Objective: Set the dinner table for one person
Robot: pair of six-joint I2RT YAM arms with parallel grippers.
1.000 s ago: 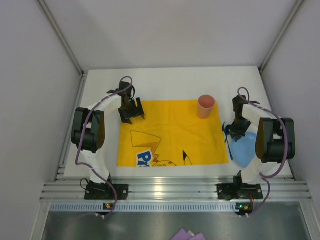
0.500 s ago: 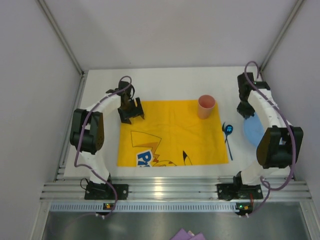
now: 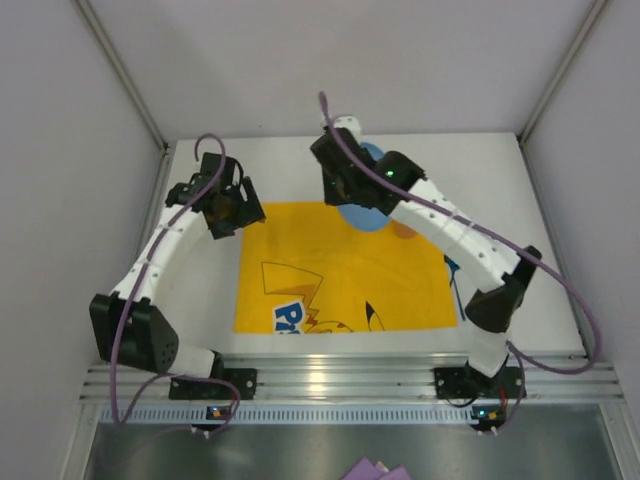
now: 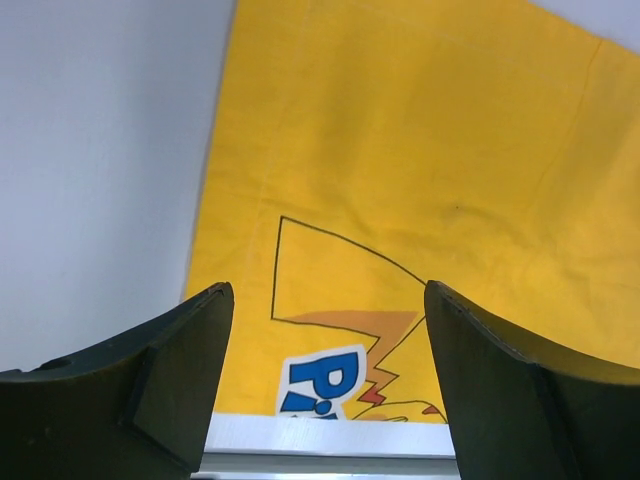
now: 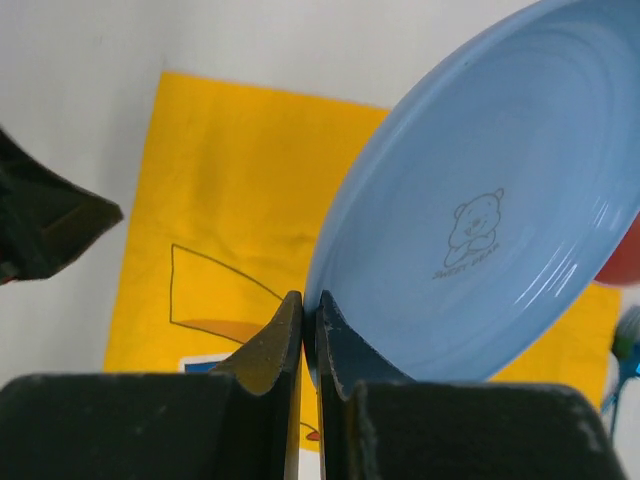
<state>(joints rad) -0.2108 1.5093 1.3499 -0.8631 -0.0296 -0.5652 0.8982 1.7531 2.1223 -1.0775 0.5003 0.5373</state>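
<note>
I should next move my right gripper back and down, as the placemat's open middle is below it and nearer my base, to release the plate (image 3: 363,217) there.
The white dinner table (image 3: 300,160) carries a yellow cartoon-printed placemat (image 3: 340,265). My right gripper (image 3: 345,192) is shut on the rim of a light blue plate (image 3: 363,217) and holds it tilted in the air above the placemat's back edge. In the right wrist view the gripper (image 5: 310,320) pinches the plate (image 5: 470,220), which has a small bear print. My left gripper (image 3: 235,210) is open and empty over the placemat's back left corner. In the left wrist view its jaws (image 4: 328,380) stand wide apart above the placemat (image 4: 400,150).
A pink cup (image 3: 405,229) stands on the placemat's back right, mostly hidden by my right arm; it shows at the edge of the right wrist view (image 5: 622,262). A blue spoon (image 3: 455,280) lies just right of the placemat. Grey walls close in the table on three sides.
My right gripper took the plate from the table's right side and swung it left to above the placemat's back edge. My left gripper shifted left and back.
</note>
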